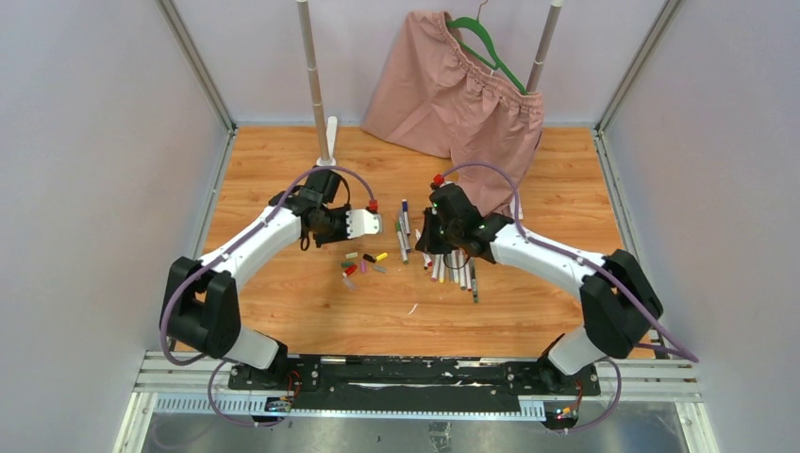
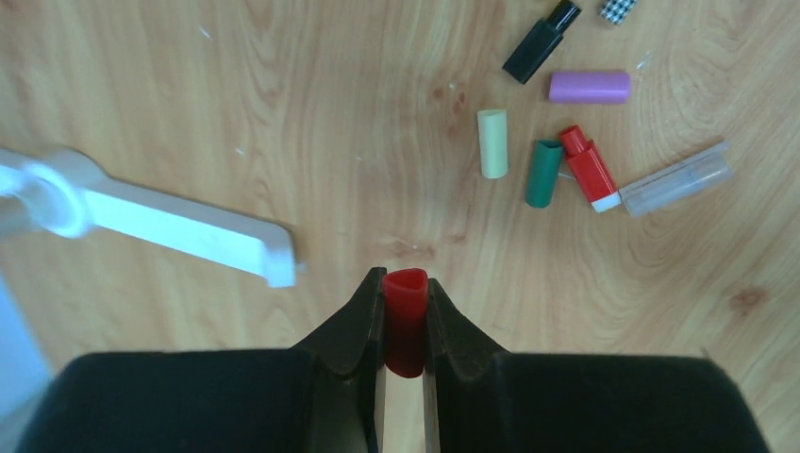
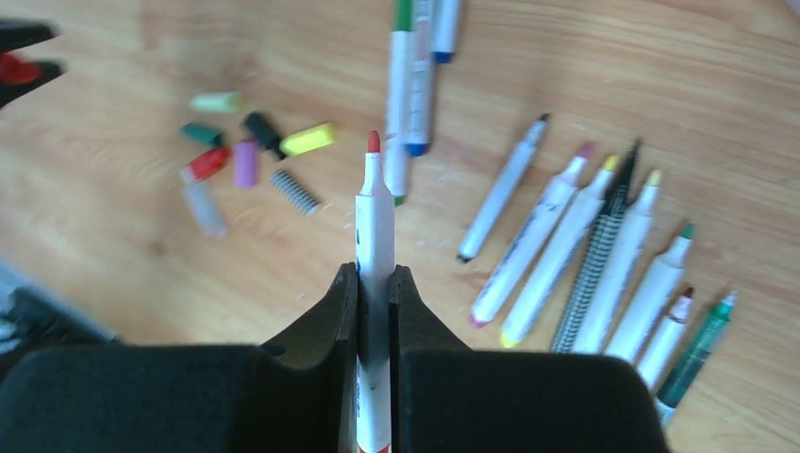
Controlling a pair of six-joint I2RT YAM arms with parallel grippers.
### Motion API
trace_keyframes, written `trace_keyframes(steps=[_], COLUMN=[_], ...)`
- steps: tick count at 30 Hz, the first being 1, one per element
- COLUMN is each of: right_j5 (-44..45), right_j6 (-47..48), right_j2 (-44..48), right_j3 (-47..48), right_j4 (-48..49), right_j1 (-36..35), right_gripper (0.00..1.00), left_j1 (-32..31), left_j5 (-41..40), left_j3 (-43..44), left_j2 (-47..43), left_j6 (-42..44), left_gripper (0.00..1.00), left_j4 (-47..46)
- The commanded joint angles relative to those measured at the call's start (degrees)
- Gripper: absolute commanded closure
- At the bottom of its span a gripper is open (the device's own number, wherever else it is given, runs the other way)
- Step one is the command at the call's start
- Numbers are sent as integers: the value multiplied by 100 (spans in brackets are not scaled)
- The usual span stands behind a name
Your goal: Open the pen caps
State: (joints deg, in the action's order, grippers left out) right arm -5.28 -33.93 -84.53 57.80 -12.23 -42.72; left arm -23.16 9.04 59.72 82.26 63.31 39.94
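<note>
I will next move my right gripper down to the wood between the capped pens and the uncapped row and turn it in line with that row, because the red tip is bare.
My left gripper [image 2: 406, 283] is shut on a red pen cap [image 2: 406, 316], held a little above the wood; from above the cap [image 1: 373, 204] is hidden by the gripper. My right gripper [image 3: 375, 276] is shut on a white pen [image 3: 375, 212] whose bare red tip points away from the camera. Loose pen caps [image 2: 543, 173] in pale yellow, green, red, purple, black and clear lie in a cluster [image 1: 363, 264] between the arms. Several uncapped pens [image 3: 585, 255] lie side by side under the right gripper [image 1: 426, 236]. The left gripper [image 1: 371, 209] hangs just behind the cap cluster.
Pink shorts [image 1: 453, 94] on a green hanger [image 1: 491, 52] hang from a rack with two poles at the back. The rack's white foot [image 2: 179, 222] lies behind my left gripper. Grey walls close both sides of the wooden table [image 1: 283, 311].
</note>
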Motion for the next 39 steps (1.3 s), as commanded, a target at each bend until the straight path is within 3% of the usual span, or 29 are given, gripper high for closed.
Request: trace_keyframes(steps=[1,5,15,19,24,33,39], right_j5=[1615,1994,2147,2253,2363,2450,2510], right_j6=[-314,-544,-798,-860,-862,-650,-348], right_j2=[-654,-1275,-2405,-2539,-2506,-2297,-2165], right_j3=[363,718,1189,1127,972,667,539], right_j4=[-218,-218,-192,-173,-145,-96,-39], right_j1=[-123,-209,-281,-290,-294,-284,-281], right_gripper=[100,100,100,100,91,78,75], left_j1=[483,859,892,892,892,892,892], left_j5=[538,851,841,815,967,1407,1519], left_j3=[-145,-224,-813,-875,-877,-832,-568], left_j2=[332,511,670,767,806,707,523], left_j6=[-1057,-1292,-1189,-1200,-1212,-1065,-1110], left_gripper=[100,100,99,93,75,64,62], left_j4=[-217,-309,-820,-899,-846,-489,-195])
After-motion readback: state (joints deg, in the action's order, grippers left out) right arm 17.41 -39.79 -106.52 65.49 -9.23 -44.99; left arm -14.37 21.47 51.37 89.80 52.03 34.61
